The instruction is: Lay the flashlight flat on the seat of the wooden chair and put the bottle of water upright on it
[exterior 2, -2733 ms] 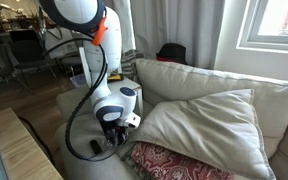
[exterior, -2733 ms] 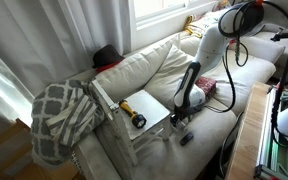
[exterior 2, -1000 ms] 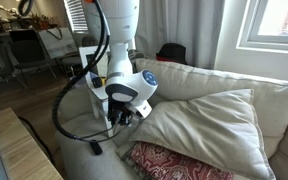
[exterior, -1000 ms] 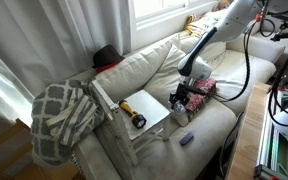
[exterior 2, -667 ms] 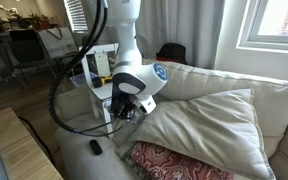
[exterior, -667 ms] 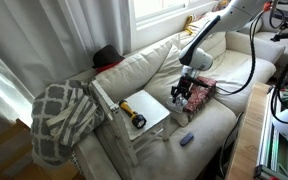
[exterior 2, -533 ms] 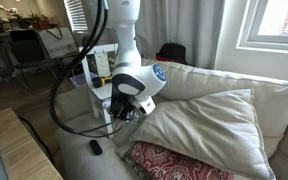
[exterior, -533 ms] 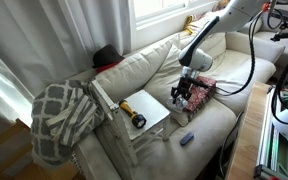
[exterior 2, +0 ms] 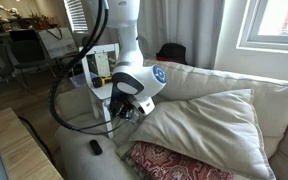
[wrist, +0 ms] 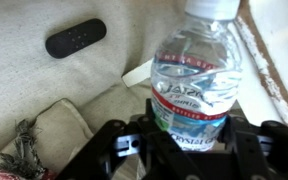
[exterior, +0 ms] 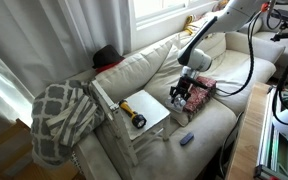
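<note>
The bottle is hanging low past the edge of the seat. Next my gripper will go up, swing outward over the bare seat beside the flashlight and let go of the bottle upright there.
The flashlight (exterior: 132,115), yellow-gold with black ends, lies flat on the pale seat of the wooden chair (exterior: 156,108). My gripper (exterior: 181,102) hangs just beyond the seat's edge, above the sofa cushion, and is shut on the bottle of water (wrist: 196,75), a clear bottle with a white cap and a red-banded label. In the wrist view the black fingers (wrist: 119,140) clamp the bottle's lower body. In an exterior view the gripper (exterior 2: 123,110) sits beside the chair's slatted back (exterior 2: 96,68); the bottle is hard to make out there.
A small dark blue object (exterior: 186,139) lies on the sofa seat in front; it also shows in the wrist view (wrist: 75,37). A red patterned cushion (exterior 2: 174,163) and a large cream pillow (exterior 2: 199,120) lie beside the gripper. A checked blanket (exterior: 62,115) hangs at the sofa's end.
Over the earlier frames the arm rose from the sofa seat with the bottle. In the last half second the gripper has moved only a little.
</note>
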### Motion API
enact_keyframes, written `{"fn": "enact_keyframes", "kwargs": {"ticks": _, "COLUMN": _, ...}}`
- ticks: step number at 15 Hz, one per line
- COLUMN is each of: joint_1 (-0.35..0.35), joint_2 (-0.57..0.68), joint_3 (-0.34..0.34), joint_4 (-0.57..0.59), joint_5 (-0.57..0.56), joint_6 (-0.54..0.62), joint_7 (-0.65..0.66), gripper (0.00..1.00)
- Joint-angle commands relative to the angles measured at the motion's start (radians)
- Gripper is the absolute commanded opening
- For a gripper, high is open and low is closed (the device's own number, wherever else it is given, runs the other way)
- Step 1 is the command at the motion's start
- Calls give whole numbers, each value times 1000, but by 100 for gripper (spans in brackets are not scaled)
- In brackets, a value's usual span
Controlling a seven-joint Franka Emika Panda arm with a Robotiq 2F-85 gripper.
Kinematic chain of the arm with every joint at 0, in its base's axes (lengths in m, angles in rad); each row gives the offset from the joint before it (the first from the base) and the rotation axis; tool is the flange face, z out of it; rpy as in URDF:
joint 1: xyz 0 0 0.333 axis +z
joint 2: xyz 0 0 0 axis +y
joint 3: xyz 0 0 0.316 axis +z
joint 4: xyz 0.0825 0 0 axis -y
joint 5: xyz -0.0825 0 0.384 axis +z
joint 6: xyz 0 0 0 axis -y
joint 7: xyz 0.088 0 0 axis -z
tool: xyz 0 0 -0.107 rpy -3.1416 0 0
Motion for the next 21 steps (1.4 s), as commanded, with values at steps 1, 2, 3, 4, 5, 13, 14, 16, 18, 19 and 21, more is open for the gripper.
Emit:
{"fn": "enact_keyframes", "kwargs": {"ticks": 1, "joint_1": -39, "joint_2": -67, "joint_3": 33, "joint_4": -11, "joint_5": 132, "joint_6": -105, "joint_7": -31, "gripper": 27}}
{"fn": "enact_keyframes", "kwargs": {"ticks": 2, "joint_1": -41, "joint_2": -84, "joint_3": 34, "joint_4": -9, "joint_5": 169, "joint_6": -138, "joint_7": -34, "gripper": 27}}
{"fn": "enact_keyframes", "kwargs": {"ticks": 3, "joint_1": -37, "joint_2": -106, "joint_3": 30, "joint_4": -10, "joint_5": 208, "joint_6": -175, "joint_7": -38, "gripper": 27}}
{"fn": "enact_keyframes", "kwargs": {"ticks": 4, "joint_1": -29, "joint_2": -130, "joint_3": 20, "joint_4": -9, "joint_5": 251, "joint_6": -218, "joint_7": -32, "gripper": 27}}
{"fn": "enact_keyframes", "kwargs": {"ticks": 5, "joint_1": -21, "joint_2": -155, "joint_3": 8, "joint_4": -8, "joint_5": 298, "joint_6": -264, "joint_7": -30, "gripper": 27}}
{"fn": "enact_keyframes", "kwargs": {"ticks": 13, "joint_1": 137, "joint_2": -257, "joint_3": -170, "joint_4": 30, "joint_5": 549, "joint_6": -488, "joint_7": -86, "gripper": 52}}
{"fn": "enact_keyframes", "kwargs": {"ticks": 14, "joint_1": 141, "joint_2": -259, "joint_3": -173, "joint_4": 29, "joint_5": 552, "joint_6": -489, "joint_7": -86, "gripper": 52}}
{"fn": "enact_keyframes", "kwargs": {"ticks": 16, "joint_1": 156, "joint_2": -257, "joint_3": -187, "joint_4": 31, "joint_5": 566, "joint_6": -524, "joint_7": -79, "gripper": 27}}
{"fn": "enact_keyframes", "kwargs": {"ticks": 18, "joint_1": 210, "joint_2": -260, "joint_3": -243, "joint_4": 39, "joint_5": 617, "joint_6": -627, "joint_7": -79, "gripper": 27}}
{"fn": "enact_keyframes", "kwargs": {"ticks": 19, "joint_1": 242, "joint_2": -262, "joint_3": -275, "joint_4": 43, "joint_5": 636, "joint_6": -672, "joint_7": -71, "gripper": 27}}
{"fn": "enact_keyframes", "kwargs": {"ticks": 21, "joint_1": 299, "joint_2": -260, "joint_3": -334, "joint_4": 52, "joint_5": 686, "joint_6": -772, "joint_7": -44, "gripper": 27}}
